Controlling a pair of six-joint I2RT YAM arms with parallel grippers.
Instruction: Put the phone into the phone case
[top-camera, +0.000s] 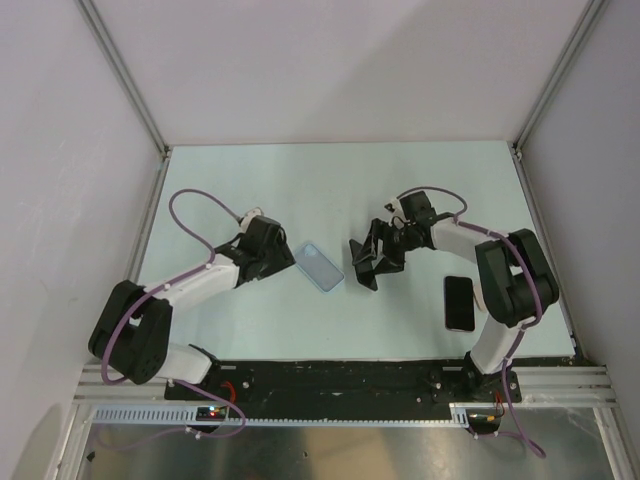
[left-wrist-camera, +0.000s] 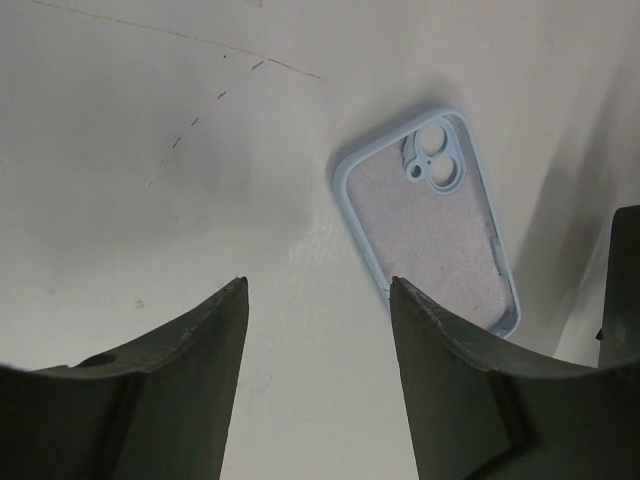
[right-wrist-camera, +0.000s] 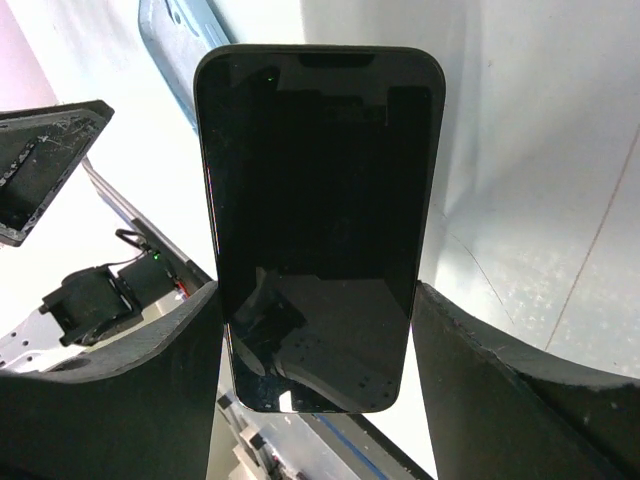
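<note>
Next, my left gripper moves over the light blue phone case to the near end of the phone (top-camera: 369, 281), since that end sticks out past my right gripper's fingers.
My right gripper (top-camera: 370, 262) (right-wrist-camera: 316, 290) is shut on the phone (right-wrist-camera: 318, 200), a glossy black slab with a notch. It holds the phone by its long edges, tilted above the table middle (top-camera: 362, 270). The only case I can clearly make out is a light blue phone case (top-camera: 318, 267) with camera cut-outs. It lies open side up just left of the phone, and shows in the left wrist view (left-wrist-camera: 425, 220) and the right wrist view (right-wrist-camera: 165, 35). My left gripper (top-camera: 288, 258) (left-wrist-camera: 316, 285) is open and empty, just left of that case.
A second black slab (top-camera: 459, 302) lies flat by the right arm; I cannot tell whether it is a phone or a case. The pale table (top-camera: 250, 180) is bounded by white walls and metal posts (top-camera: 125, 80). A black rail (top-camera: 340, 380) runs along the near edge.
</note>
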